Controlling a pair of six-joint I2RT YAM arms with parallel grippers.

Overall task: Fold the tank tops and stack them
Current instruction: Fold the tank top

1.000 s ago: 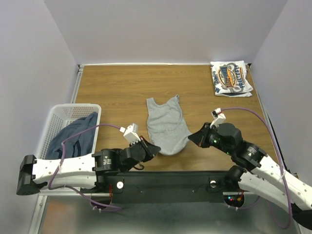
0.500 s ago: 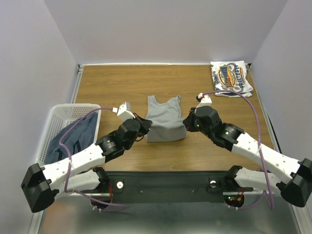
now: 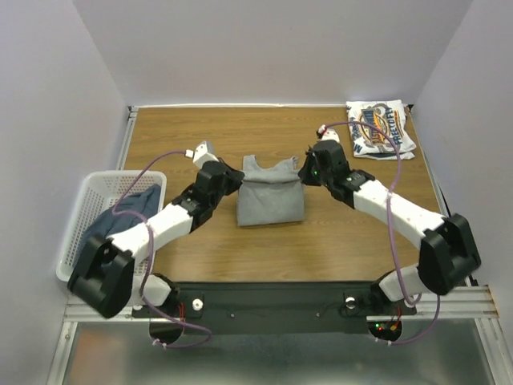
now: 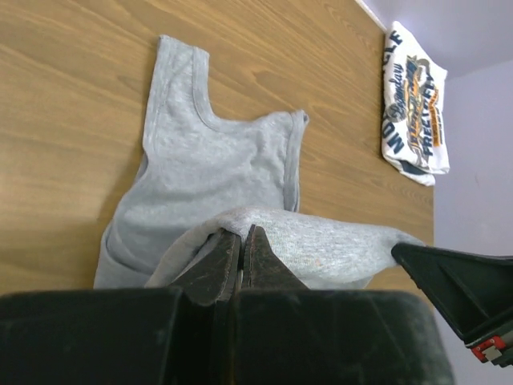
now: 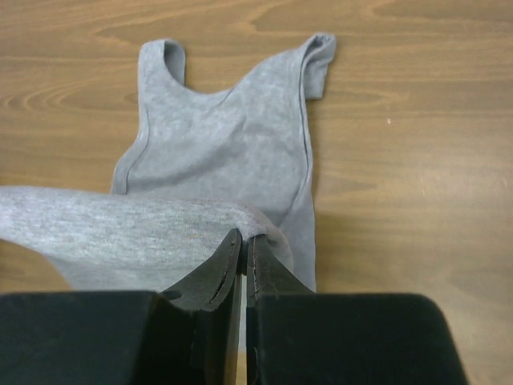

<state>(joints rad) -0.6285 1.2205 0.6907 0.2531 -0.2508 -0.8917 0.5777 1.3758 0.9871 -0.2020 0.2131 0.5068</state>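
Observation:
The hem corner goes outward and down onto the strap nearer the basket next. My left gripper carries and releases it, since the hem hangs short of the straps.
The light grey tank top (image 3: 271, 198) lies mid-table, its bottom hem lifted and carried over toward the straps (image 4: 192, 88). My left gripper (image 3: 239, 180) is shut on the hem's left corner (image 4: 232, 220). My right gripper (image 3: 302, 172) is shut on the hem's right corner (image 5: 256, 220). The hem hangs stretched between them above the chest (image 5: 224, 136). The white tank top with the blue-and-orange logo (image 3: 380, 128) lies folded at the far right corner; it also shows in the left wrist view (image 4: 417, 100). The dark slate blue tank top (image 3: 124, 220) lies in the basket.
A white lattice basket (image 3: 88, 200) stands at the table's left edge. A metal rail (image 3: 124, 144) runs along the left side. Purple walls close in the table at the back and sides.
Both grippers have moved away from me, carrying the grey top's bottom hem up and over toward the straps. The top has gone from flat to folded about in half.

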